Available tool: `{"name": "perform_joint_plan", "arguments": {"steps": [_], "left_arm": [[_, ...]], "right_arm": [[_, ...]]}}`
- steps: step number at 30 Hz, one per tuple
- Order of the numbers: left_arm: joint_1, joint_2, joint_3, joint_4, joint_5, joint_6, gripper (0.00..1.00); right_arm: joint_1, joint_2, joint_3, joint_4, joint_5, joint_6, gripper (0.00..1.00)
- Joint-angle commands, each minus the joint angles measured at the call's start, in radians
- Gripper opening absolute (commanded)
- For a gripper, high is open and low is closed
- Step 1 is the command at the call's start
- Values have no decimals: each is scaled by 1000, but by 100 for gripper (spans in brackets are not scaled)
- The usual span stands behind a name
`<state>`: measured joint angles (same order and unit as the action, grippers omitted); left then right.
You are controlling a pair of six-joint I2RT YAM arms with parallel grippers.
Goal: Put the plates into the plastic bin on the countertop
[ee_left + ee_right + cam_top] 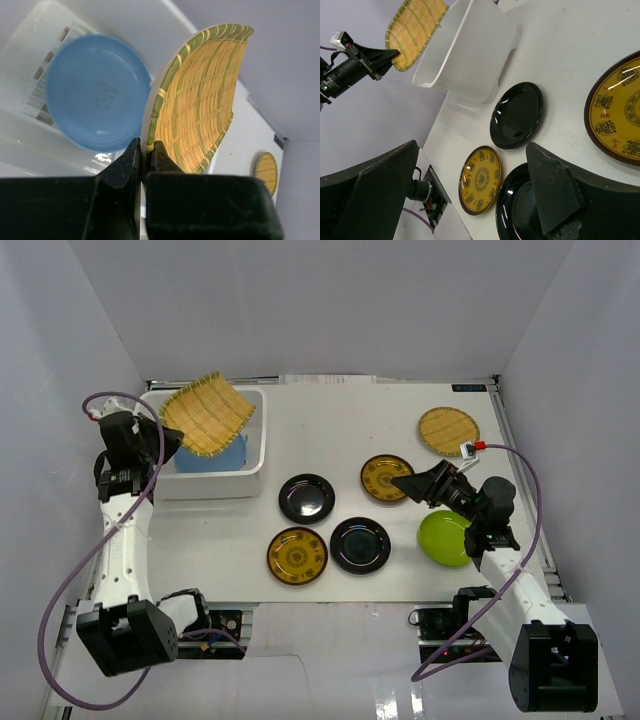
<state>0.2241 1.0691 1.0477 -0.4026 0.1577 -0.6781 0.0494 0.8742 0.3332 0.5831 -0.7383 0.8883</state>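
Note:
My right gripper needs to swing to the right in the top view next and go down onto the second woven tray's near rim, because that rim faces my right gripper's arm.
My left gripper [168, 435] is shut on the rim of a tan woven tray [207, 412] and holds it tilted above the white plastic bin [252, 455]; the tray also shows in the left wrist view [200, 100]. A light blue plate [95, 92] lies in the bin. My right gripper [412, 483] is open and empty above the countertop [330, 430], at the right edge of a gold-patterned plate [386, 477], with a black plate [360, 544] further left. Another black plate [306, 497], a second gold plate [297, 555], a lime green plate [445, 538] and a second woven tray [448, 430] lie on the countertop.
White walls close in the table on the left, back and right. The arm bases and cables sit at the near edge. The right arm [500, 540] reaches over the green plate.

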Motion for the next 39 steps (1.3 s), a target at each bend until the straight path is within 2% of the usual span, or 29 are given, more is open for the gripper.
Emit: {"name": "perform_joint_plan", "arguments": {"steps": [1, 5, 10, 15, 16, 17, 21, 22, 24, 27, 32, 34, 39], "left_arm": [[20, 87, 100, -76, 35, 57, 0], [57, 166, 149, -111, 88, 80, 0], [78, 258, 193, -142, 39, 112, 0], [80, 445, 276, -156, 111, 150, 0], [81, 460, 291, -157, 108, 156, 5], [81, 477, 293, -156, 105, 158, 27], [81, 477, 279, -131, 88, 157, 81], [81, 474, 273, -125, 101, 149, 86], [81, 466, 264, -108, 118, 137, 94], [77, 430, 256, -88, 121, 129, 98], [25, 290, 247, -19, 108, 135, 98], [0, 241, 213, 66, 140, 137, 98], [-126, 108, 117, 218, 258, 124, 98]], "right_arm": [[29, 14, 55, -29, 25, -67, 94], [59, 54, 69, -55, 72, -92, 94], [87, 97, 81, -55, 135, -111, 94], [113, 124, 107, -66, 180, -126, 93], [119, 135, 115, -74, 201, -140, 94], [121, 140, 122, -83, 220, -149, 94], [125, 184, 127, -112, 319, -175, 94], [125, 212, 130, -112, 339, -176, 94], [125, 236, 133, -111, 359, -177, 94], [127, 262, 139, -100, 421, -172, 92], [113, 315, 196, -146, 599, -192, 81], [89, 356, 233, -147, 654, -201, 75], [5, 472, 302, -161, 848, -207, 72]]}}
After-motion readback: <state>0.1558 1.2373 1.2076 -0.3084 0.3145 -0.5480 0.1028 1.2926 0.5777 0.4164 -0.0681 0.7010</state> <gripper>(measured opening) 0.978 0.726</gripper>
